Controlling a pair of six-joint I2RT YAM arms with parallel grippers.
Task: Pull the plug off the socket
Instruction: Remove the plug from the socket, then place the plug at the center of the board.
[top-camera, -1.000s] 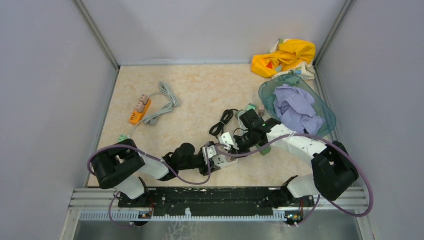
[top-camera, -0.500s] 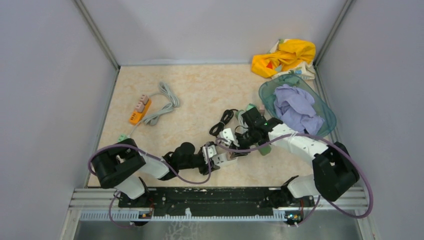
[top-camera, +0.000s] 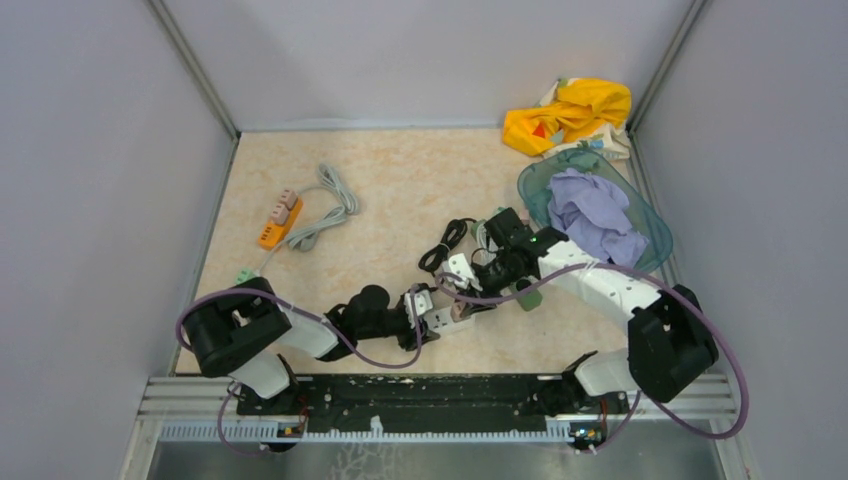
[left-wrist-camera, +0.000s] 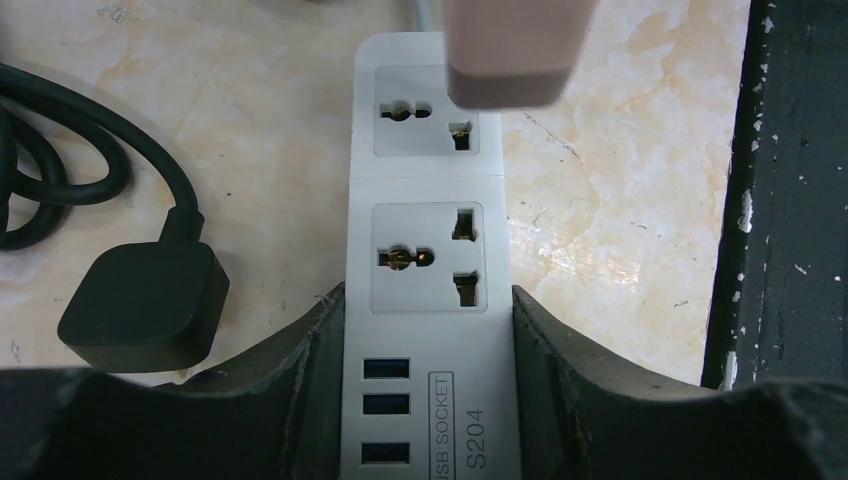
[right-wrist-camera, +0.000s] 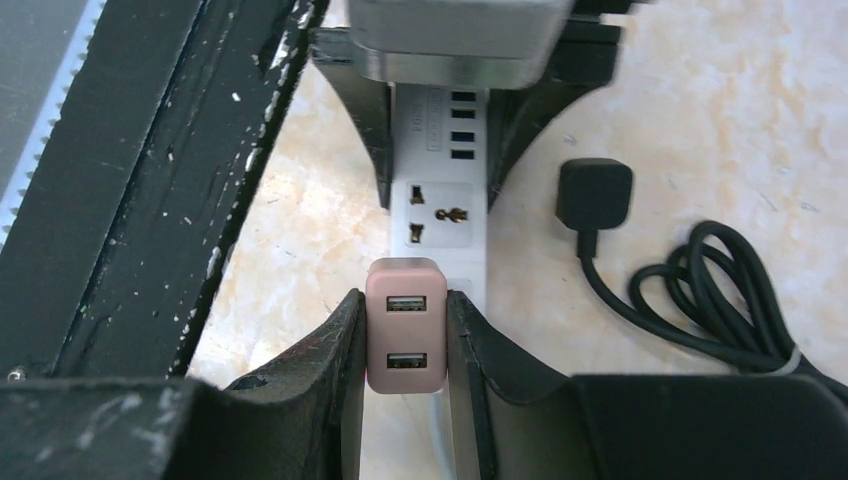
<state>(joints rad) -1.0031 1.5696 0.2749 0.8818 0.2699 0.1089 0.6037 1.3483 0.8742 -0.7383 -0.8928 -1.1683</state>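
Note:
My right gripper carries the pink plug outward from the white power strip next, toward the table (top-camera: 564, 318) beside the green basket.
A white power strip (left-wrist-camera: 425, 250) lies on the table near the front edge. My left gripper (left-wrist-camera: 428, 310) is shut on its USB end, one finger on each long side. My right gripper (right-wrist-camera: 405, 300) is shut on a pink two-port USB plug (right-wrist-camera: 405, 340). It holds the plug above the strip's far outlet, out of the holes. In the left wrist view the plug (left-wrist-camera: 510, 50) hangs blurred over that outlet. The near outlet is bare. In the top view the two grippers meet at the strip (top-camera: 448, 318).
A black cable with a black plug (left-wrist-camera: 140, 305) lies loose beside the strip. An orange power strip (top-camera: 278, 218) with a grey cord lies at the back left. A green basket (top-camera: 535, 185) with purple cloth and a yellow cloth (top-camera: 570, 112) are at the back right. The black base rail (top-camera: 420, 390) runs along the front.
My right gripper has moved up and away from the white strip with the pink plug in it. My left gripper has stayed shut on the strip.

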